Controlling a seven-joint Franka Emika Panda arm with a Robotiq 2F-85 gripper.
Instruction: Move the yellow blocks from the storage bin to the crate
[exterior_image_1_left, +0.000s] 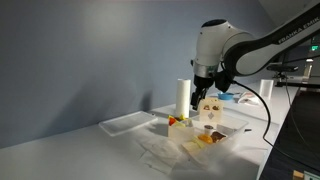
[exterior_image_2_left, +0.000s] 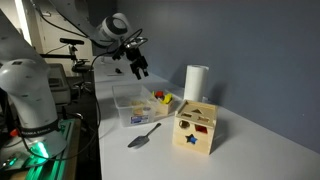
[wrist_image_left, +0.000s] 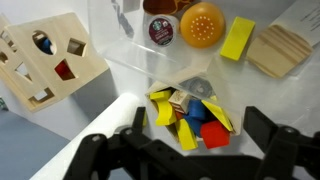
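Observation:
The gripper shifts over the storage bin next, then turns and lowers to the crate-side end of the yellow block (wrist_image_left: 232, 52).
My gripper (wrist_image_left: 197, 128) is open and empty. It hangs above the containers in both exterior views (exterior_image_1_left: 203, 88) (exterior_image_2_left: 140, 68). In the wrist view, the wide clear storage bin (wrist_image_left: 122, 42) holds a flat yellow block (wrist_image_left: 238, 38), an orange toy bun top, a dark pod and a wooden piece. Just below it, between my fingers, the smaller pale crate (wrist_image_left: 233, 104) holds several yellow blocks (wrist_image_left: 162, 106) mixed with red and blue ones. The bin also shows in an exterior view (exterior_image_2_left: 126, 101). I touch nothing.
A wooden shape-sorter box (wrist_image_left: 45, 60) (exterior_image_2_left: 197, 127) stands beside the containers. A tall white cylinder (exterior_image_2_left: 195, 82) (exterior_image_1_left: 183, 97) stands behind them. A flat clear tray (exterior_image_1_left: 128, 122) lies further along the white table. A grey scoop (exterior_image_2_left: 143, 136) lies near the table's edge.

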